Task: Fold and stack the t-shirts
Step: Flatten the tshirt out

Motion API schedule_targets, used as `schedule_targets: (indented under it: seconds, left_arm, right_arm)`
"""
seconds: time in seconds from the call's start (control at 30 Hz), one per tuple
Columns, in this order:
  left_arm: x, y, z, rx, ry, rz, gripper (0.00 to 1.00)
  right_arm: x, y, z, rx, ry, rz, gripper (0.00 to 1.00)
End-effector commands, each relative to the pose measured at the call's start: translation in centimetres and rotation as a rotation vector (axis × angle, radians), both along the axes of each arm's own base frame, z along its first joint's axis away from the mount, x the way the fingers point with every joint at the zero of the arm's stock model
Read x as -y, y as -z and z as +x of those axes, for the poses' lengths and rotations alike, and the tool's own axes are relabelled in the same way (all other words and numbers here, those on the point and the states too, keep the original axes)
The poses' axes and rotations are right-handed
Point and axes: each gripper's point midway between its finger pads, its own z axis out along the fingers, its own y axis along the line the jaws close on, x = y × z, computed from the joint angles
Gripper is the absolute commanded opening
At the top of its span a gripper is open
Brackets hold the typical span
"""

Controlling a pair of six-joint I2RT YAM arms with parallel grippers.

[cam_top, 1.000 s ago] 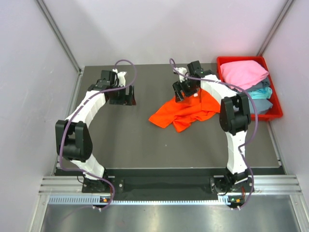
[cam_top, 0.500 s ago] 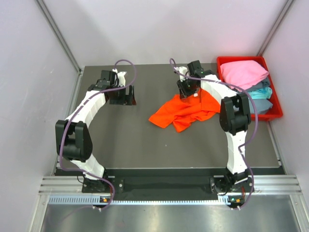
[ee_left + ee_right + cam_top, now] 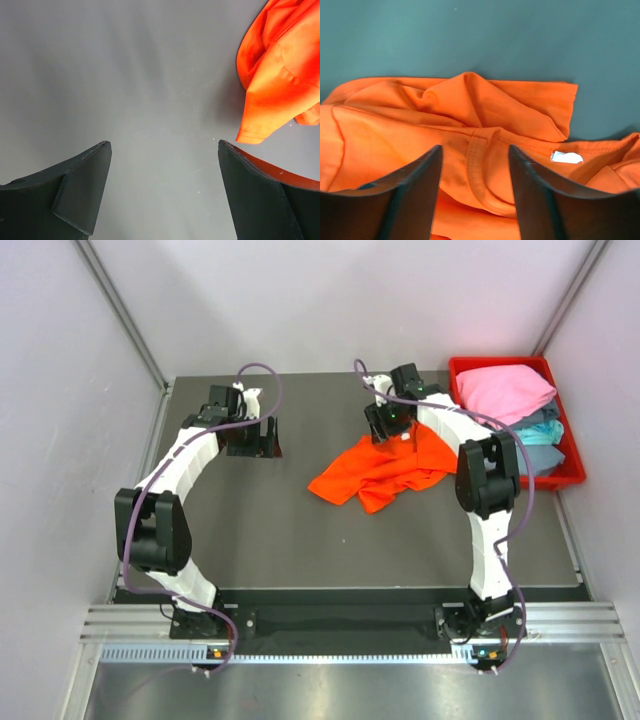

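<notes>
The robot's right gripper should go down a little next, since its open fingers are already on both sides of the stitched collar fold [image 3: 380,443] [image 3: 477,150] at the orange t-shirt's far edge.
A crumpled bright orange t-shirt [image 3: 385,472] lies right of the table's middle. My right gripper [image 3: 386,430] hovers over its far edge. In the right wrist view the right gripper [image 3: 475,146] is open, its fingers straddling the stitched collar fold of the orange t-shirt [image 3: 470,105] without pinching it, and a white neck tag [image 3: 566,157] shows to the right. My left gripper [image 3: 262,448] stands wide open over bare table at the back left; in the left wrist view the left gripper [image 3: 163,143] holds nothing, with the orange t-shirt [image 3: 280,75] off to its right.
A red bin [image 3: 500,362] sits at the back right corner, holding a pink t-shirt [image 3: 505,390] on top of grey-blue [image 3: 545,416] and light teal [image 3: 545,434] ones. Grey walls enclose the table on three sides.
The right gripper has shifted slightly right over the orange t-shirt's collar, its jaws narrowing. The left arm has not moved.
</notes>
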Motion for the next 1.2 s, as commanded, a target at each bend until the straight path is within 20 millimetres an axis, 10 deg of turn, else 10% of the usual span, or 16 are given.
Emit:
schedule_targets:
  seconds: [0.0, 0.37, 0.53, 0.87, 1.17]
  left_arm:
    - [0.1, -1.7, 0.3, 0.047, 0.010, -0.008, 0.92]
    - [-0.1, -1.7, 0.1, 0.045, 0.011, 0.007, 0.92]
    - [-0.2, -1.5, 0.1, 0.043, 0.012, 0.010, 0.92]
    - [-0.2, -2.0, 1.0, 0.075, -0.004, 0.008, 0.92]
    - [0.2, -2.4, 1.5, 0.085, 0.000, -0.010, 0.91]
  right_arm:
    - [0.4, -0.1, 1.4, 0.033, 0.014, 0.003, 0.53]
    - [-0.3, 0.4, 1.2, -0.002, -0.021, 0.048, 0.37]
    - [-0.3, -1.8, 1.7, 0.045, -0.027, 0.058, 0.05]
    - [-0.6, -16.3, 4.4, 0.397, -0.065, 0.100, 0.00]
    - [-0.4, -31.5, 2.4, 0.724, -0.040, 0.235, 0.00]
